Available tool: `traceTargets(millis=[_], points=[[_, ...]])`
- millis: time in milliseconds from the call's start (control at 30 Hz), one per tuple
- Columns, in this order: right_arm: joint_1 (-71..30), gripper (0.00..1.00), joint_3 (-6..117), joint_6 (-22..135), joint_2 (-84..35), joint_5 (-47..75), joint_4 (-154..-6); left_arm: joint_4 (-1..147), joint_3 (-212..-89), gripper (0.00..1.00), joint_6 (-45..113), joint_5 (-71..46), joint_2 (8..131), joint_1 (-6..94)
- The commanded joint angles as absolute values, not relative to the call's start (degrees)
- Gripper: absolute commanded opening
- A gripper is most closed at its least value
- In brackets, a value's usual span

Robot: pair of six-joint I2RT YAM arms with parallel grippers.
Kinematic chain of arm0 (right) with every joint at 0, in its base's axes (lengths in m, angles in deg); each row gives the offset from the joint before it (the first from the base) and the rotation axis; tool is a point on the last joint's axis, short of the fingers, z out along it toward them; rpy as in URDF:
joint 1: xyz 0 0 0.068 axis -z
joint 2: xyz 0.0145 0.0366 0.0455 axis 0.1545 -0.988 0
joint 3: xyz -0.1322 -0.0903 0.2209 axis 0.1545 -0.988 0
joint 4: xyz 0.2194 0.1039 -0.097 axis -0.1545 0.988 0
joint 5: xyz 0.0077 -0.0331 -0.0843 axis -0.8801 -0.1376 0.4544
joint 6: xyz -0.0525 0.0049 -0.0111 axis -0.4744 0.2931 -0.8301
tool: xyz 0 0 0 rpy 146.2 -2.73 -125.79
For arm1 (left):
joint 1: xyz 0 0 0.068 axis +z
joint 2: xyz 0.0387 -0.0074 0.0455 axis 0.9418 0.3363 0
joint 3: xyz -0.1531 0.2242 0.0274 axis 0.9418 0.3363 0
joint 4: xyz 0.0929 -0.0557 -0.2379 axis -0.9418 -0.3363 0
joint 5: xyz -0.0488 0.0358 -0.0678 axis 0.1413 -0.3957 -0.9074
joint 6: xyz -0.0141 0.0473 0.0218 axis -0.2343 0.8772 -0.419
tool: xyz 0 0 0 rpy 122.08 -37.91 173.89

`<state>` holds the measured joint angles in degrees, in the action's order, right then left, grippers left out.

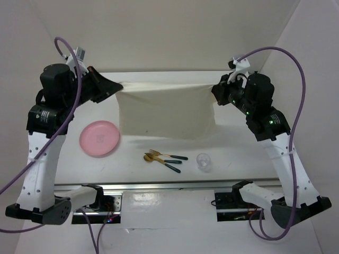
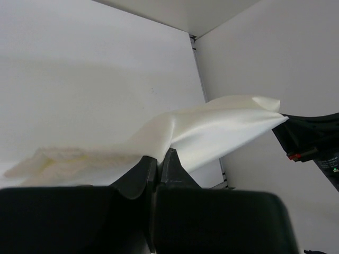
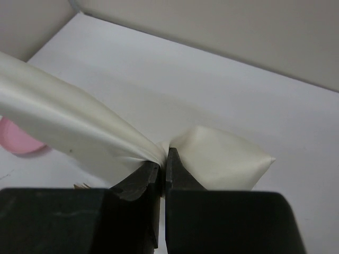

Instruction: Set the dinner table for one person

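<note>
My right gripper needs to move down and outward next and let go of its cloth corner on the bare far tabletop, because the cloth is still stretched in the air.
A cream-coloured cloth (image 1: 167, 111) hangs stretched in the air between my two grippers, above the far half of the white dinner table (image 1: 233, 153). My left gripper (image 1: 117, 86) is shut on the cloth's upper left corner; the left wrist view shows the jaws pinched on the fabric (image 2: 212, 129). My right gripper (image 1: 216, 91) is shut on the upper right corner; the fabric (image 3: 69, 124) bunches at its tips in the right wrist view. A pink plate (image 1: 99, 138) lies on the table at the left. Gold cutlery with dark handles (image 1: 163, 157) and a clear glass (image 1: 203, 161) lie nearer the front.
White walls close in the table at the back and both sides. A metal rail (image 1: 169, 185) runs along the near edge between the arm bases. Purple cables loop from both arms. The cloth's lower edge hangs just behind the cutlery.
</note>
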<state>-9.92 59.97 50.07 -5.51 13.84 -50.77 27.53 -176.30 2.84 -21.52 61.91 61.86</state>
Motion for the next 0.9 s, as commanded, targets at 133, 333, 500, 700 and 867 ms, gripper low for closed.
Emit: traceTargets(millis=[133,333,500,700,867], points=[[-7.99,0.0,64.32,49.84,-11.66,21.21,-47.85,23.75,-179.59,0.0,3.79,-12.71,64.09,64.02],[-5.01,0.0,64.93,49.84,-28.59,16.11,-58.55,30.42,-179.59,0.0,3.79,-10.42,78.29,64.02],[-4.47,0.44,75.36,49.84,-49.96,15.48,-63.86,33.51,-189.24,0.11,4.31,-7.26,99.74,64.02],[-3.95,0.96,97.81,54.84,-69.25,22.07,-53.22,18.92,-217.13,1.0,5.72,-6.64,123.95,64.55],[-0.7,0.92,85.79,59.76,-63.45,17.51,-58.67,33.49,-193.78,1.0,5.72,-5.5,112.89,65.08]])
